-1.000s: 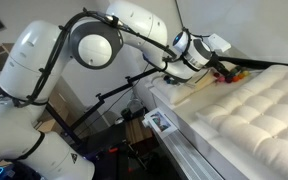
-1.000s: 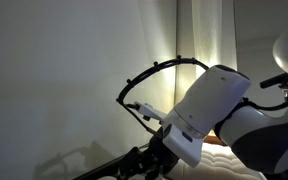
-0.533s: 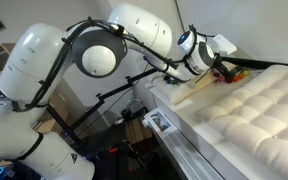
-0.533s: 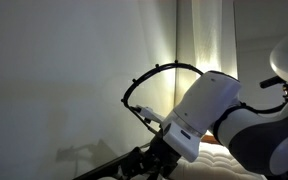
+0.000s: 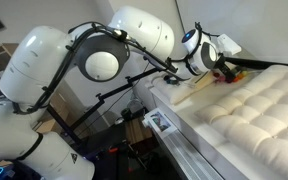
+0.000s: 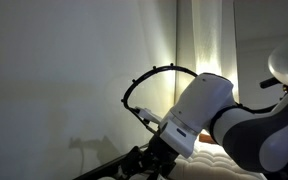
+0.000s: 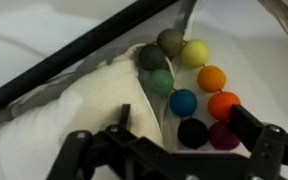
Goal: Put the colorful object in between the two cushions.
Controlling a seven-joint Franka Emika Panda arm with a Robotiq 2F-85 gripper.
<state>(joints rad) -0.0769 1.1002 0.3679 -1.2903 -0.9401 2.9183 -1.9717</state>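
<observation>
The open fingers of my gripper are already on both sides of the blue and black beads, so my gripper should next go down a little onto them and close on the string.
The colorful object (image 7: 189,95) is a looped string of round beads: grey, yellow, orange, red, magenta, black, blue and green. It lies in the gap beside the smooth cream cushion (image 7: 74,105). My gripper (image 7: 184,120) is open just over it, one dark finger on each side of the lower beads, holding nothing. In an exterior view the gripper (image 5: 222,68) hovers at the far end of the tufted cushion (image 5: 254,110), where a bit of the bead string (image 5: 227,73) shows. The smaller flat cushion (image 5: 198,93) lies next to it.
A black bar (image 7: 84,55) crosses the wrist view diagonally behind the cushion. Black stand rods (image 5: 114,97) rise beside the white table edge (image 5: 179,135). In an exterior view my arm (image 6: 219,120) fills the lower right, in front of a lit curtain (image 6: 199,40).
The arm has shifted a little further along toward the beads at the cushion's far end. The jaws stay open.
</observation>
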